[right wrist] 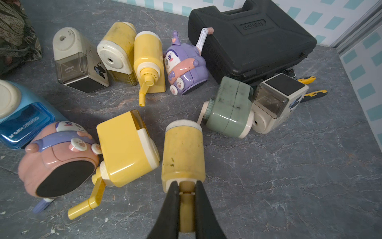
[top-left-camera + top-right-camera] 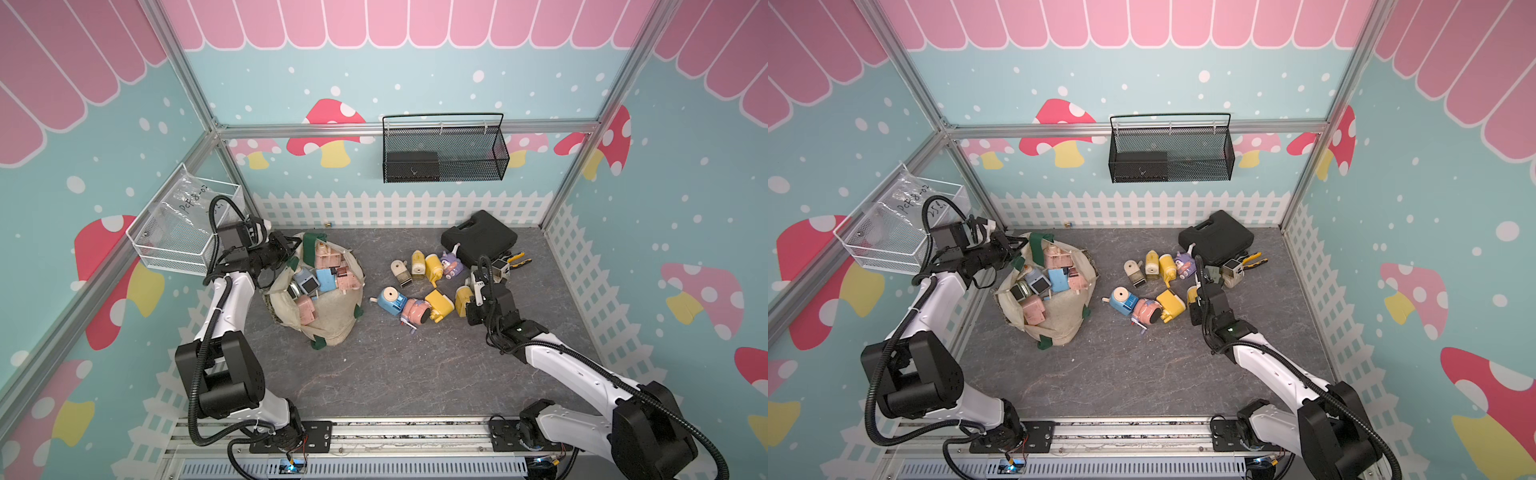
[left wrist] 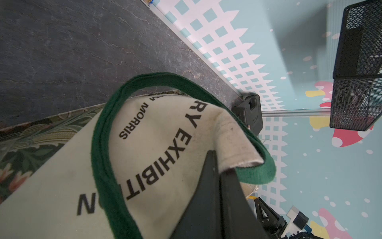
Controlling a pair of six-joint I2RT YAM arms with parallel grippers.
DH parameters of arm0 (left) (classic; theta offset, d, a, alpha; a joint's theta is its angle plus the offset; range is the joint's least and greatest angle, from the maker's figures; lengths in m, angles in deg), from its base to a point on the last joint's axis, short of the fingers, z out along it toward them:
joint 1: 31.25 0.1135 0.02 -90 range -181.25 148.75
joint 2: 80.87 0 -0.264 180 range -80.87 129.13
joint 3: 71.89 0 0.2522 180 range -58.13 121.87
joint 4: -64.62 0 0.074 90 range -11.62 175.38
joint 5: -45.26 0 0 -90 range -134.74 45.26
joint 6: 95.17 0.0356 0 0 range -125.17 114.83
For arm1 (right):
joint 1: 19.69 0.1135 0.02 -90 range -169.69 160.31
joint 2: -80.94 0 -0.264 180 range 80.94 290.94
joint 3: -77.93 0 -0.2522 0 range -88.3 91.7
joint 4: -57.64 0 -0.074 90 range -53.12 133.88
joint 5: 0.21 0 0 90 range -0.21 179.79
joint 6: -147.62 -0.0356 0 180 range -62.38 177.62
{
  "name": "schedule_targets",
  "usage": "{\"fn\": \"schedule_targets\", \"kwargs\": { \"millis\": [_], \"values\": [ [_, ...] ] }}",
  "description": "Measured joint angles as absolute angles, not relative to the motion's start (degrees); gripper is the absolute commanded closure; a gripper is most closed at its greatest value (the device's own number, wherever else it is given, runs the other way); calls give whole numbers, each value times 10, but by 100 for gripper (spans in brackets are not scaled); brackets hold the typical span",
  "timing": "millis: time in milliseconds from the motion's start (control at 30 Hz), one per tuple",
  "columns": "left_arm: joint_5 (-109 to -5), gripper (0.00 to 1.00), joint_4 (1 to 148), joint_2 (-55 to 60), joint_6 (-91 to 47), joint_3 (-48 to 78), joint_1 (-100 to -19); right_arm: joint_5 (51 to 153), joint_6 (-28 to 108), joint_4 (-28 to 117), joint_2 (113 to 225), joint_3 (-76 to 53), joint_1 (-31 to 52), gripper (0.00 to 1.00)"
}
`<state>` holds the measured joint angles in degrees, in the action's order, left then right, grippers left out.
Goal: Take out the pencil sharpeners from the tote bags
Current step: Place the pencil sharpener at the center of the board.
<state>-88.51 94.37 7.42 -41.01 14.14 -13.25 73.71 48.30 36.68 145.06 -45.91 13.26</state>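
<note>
I need to lower the held sharpener slightly with my right gripper and release it on the floor (image 2: 460, 321) (image 1: 216, 175) beside the nearest yellow sharpener, because that spot below it is empty.
The cream tote bag (image 2: 332, 322) (image 2: 1059, 320) with green straps lies open on the floor, with several pencil sharpeners inside, such as a pink one (image 2: 328, 258) and a blue one (image 2: 326, 279). My left gripper (image 2: 291, 249) (image 3: 220, 165) is shut on the bag's cream rim beside the green strap (image 3: 256, 175). Several sharpeners lie on the floor to the bag's right. My right gripper (image 2: 473, 291) (image 1: 186, 184) is shut on the crank handle of a yellow sharpener (image 1: 183, 151) (image 2: 462, 300) that lies low among them, next to a sage green one (image 1: 229, 111).
A flat black case (image 2: 482, 237) and yellow-and-black pliers (image 2: 517, 259) lie at the back right. A black mesh basket (image 2: 444, 153) hangs on the back wall, and a white wire basket (image 2: 183, 232) on the left wall. The front floor shows bare grey stone.
</note>
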Motion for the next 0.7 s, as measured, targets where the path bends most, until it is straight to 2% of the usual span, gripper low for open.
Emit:
{"fn": "schedule_targets", "kwargs": {
  "millis": [400,700],
  "values": [
    [-885,100,944,74,-410,141,-133,716,440,382,1450,-512,76,97],
    [-885,100,944,74,-410,141,-133,741,427,418,1471,-523,65,97]
  ]
}}
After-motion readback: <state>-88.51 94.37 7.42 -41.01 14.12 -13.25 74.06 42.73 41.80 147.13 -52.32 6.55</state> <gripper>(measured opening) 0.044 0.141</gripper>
